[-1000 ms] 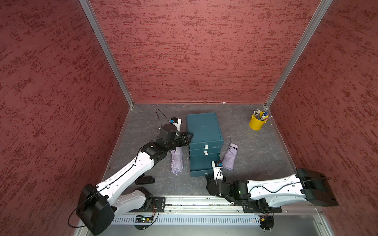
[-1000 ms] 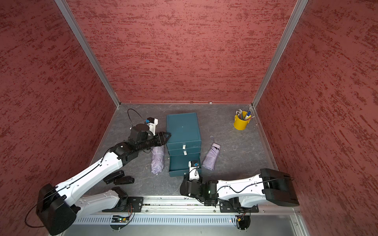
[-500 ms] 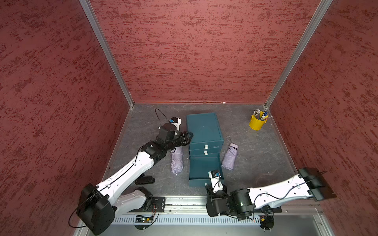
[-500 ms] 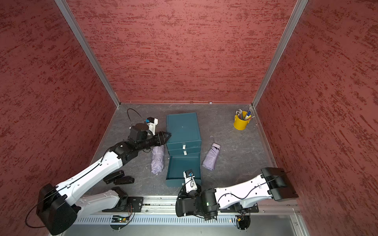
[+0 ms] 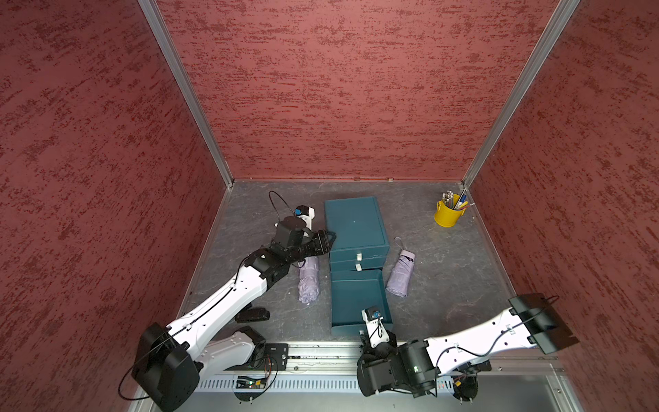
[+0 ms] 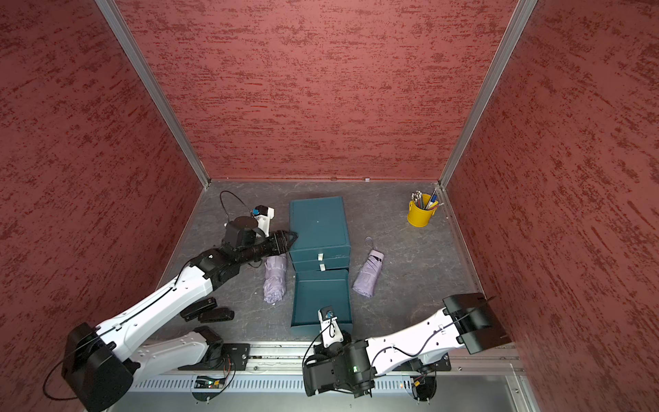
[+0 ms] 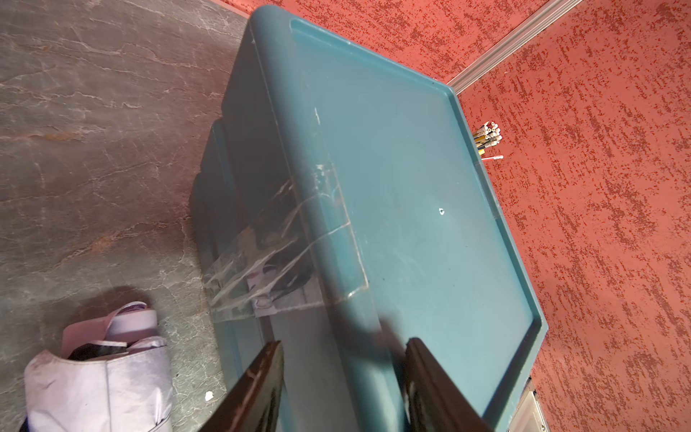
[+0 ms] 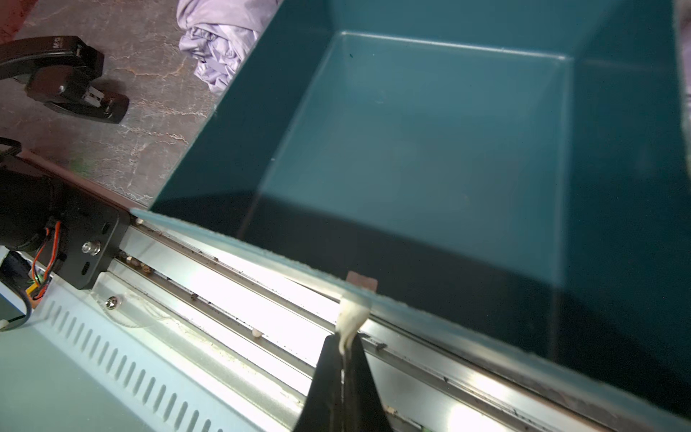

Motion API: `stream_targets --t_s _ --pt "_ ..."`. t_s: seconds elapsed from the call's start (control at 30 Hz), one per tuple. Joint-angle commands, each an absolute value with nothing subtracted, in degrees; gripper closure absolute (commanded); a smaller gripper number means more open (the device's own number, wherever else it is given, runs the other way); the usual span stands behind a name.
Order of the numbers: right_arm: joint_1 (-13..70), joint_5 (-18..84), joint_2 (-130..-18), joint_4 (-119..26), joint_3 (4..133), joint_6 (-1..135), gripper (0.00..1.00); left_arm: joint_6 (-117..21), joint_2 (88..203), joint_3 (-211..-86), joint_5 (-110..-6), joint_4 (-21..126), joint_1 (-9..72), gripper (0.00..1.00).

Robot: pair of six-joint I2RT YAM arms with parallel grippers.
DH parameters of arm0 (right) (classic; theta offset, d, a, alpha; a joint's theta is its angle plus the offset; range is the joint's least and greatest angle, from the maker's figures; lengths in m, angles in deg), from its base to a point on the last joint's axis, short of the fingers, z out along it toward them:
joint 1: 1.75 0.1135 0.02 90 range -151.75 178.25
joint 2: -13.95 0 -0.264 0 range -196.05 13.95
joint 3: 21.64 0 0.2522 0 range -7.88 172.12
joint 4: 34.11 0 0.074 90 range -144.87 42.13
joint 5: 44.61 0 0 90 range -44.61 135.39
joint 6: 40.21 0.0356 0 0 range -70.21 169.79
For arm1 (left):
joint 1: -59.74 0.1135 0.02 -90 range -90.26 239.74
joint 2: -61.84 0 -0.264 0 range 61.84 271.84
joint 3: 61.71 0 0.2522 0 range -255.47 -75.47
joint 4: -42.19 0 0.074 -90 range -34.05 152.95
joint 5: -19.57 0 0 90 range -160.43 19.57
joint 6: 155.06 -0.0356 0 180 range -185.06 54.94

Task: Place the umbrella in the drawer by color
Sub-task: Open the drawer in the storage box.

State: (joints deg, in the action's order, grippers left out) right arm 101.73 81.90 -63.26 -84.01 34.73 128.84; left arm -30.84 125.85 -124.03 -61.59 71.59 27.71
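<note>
I will next ease the white pull tab (image 5: 362,333) (image 8: 351,314) slightly outward in the closed fingers of my right gripper and let go of it, because the drawer is far out.
A teal drawer cabinet (image 5: 354,223) (image 6: 318,223) stands mid-floor, its bottom drawer (image 5: 357,296) (image 6: 321,295) (image 8: 411,149) pulled far out and empty. One folded lilac umbrella (image 5: 308,280) (image 6: 274,280) (image 7: 97,385) lies left of the cabinet. Another lilac umbrella (image 5: 401,273) (image 6: 367,274) lies to its right. My left gripper (image 5: 330,237) (image 6: 290,238) (image 7: 344,344) is open, its jaws straddling the cabinet's top left edge. My right gripper (image 8: 346,338) is shut on the drawer's white pull tab (image 8: 351,314) at the front rail.
A yellow cup of pens (image 5: 447,214) (image 6: 420,214) stands at the back right corner. A black stapler (image 5: 251,314) (image 6: 207,310) (image 8: 71,78) lies front left. Clear tape (image 7: 284,254) hangs on the cabinet's side. The metal rail (image 5: 321,351) borders the floor in front.
My right gripper has drawn back toward the front rail, pulling the bottom drawer from partly open to far out. The left arm and both umbrellas have stayed put.
</note>
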Motion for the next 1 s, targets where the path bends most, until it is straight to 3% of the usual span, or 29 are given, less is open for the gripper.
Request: stream_targets --t_s 0.0,0.67,0.77,0.83,0.97 --pt "101.89 82.35 -63.49 -86.19 36.08 130.91 1.00 -32.36 126.95 -121.08 -64.48 82.75 28.65 0.46" --pt "92.20 80.02 -66.59 -77.27 34.41 122.17 0.98 -38.51 127.12 -121.52 -65.53 84.85 28.46 0.52" --pt "92.29 79.05 -66.82 -78.41 34.99 122.20 0.80 -38.65 127.46 -122.00 -66.95 85.55 28.45 0.52" --pt "92.84 79.10 -66.70 -79.80 35.68 122.51 0.54 -38.71 127.82 -122.49 -67.36 85.70 28.59 0.52" --pt "94.22 82.70 -64.39 -88.34 39.01 124.63 0.42 -38.73 128.24 -123.20 -67.17 84.95 28.56 0.50"
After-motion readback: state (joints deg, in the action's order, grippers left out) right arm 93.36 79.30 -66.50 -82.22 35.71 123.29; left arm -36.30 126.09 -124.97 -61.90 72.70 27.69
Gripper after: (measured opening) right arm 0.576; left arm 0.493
